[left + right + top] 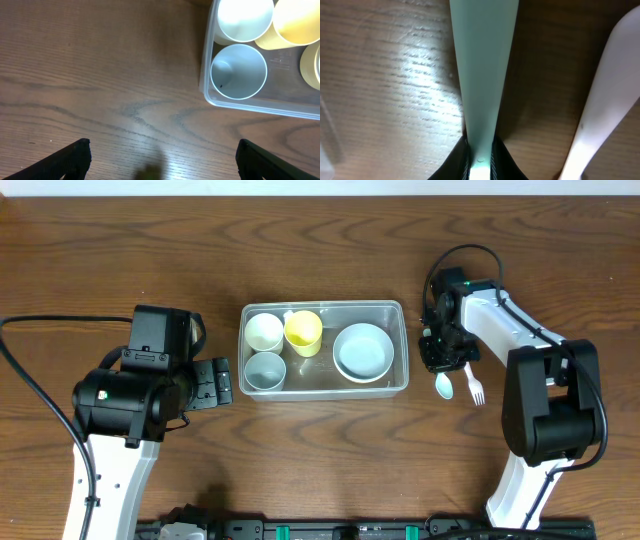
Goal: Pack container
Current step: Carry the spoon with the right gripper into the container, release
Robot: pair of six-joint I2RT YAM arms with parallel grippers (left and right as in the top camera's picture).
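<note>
Next I should lift my right gripper, turn it while crossing over the container [400, 315], and bring the spoon [482, 70] down beside the container's near side, where its bare bottom separates cup and pale blue bowl.
The clear rectangular container [400, 315] sits mid-table and holds a white cup [264, 332], a yellow cup [303, 331], a pale blue cup [265, 370] and a pale blue bowl [363, 351]. It also shows in the left wrist view [206, 95]. My right gripper [443, 360] is just right of the container, shut on the handle of a pale green spoon [482, 70], whose bowl end [444, 387] rests on the table. A white fork [477, 390] lies beside it, also seen in the right wrist view [605, 100]. My left gripper [162, 157] is open and empty left of the container.
Brown wooden table [120, 250]. The right arm [540, 380] curves round the table's right side. The left arm body [140, 395] stands at the left front. A black rail [320, 530] runs along the front edge.
</note>
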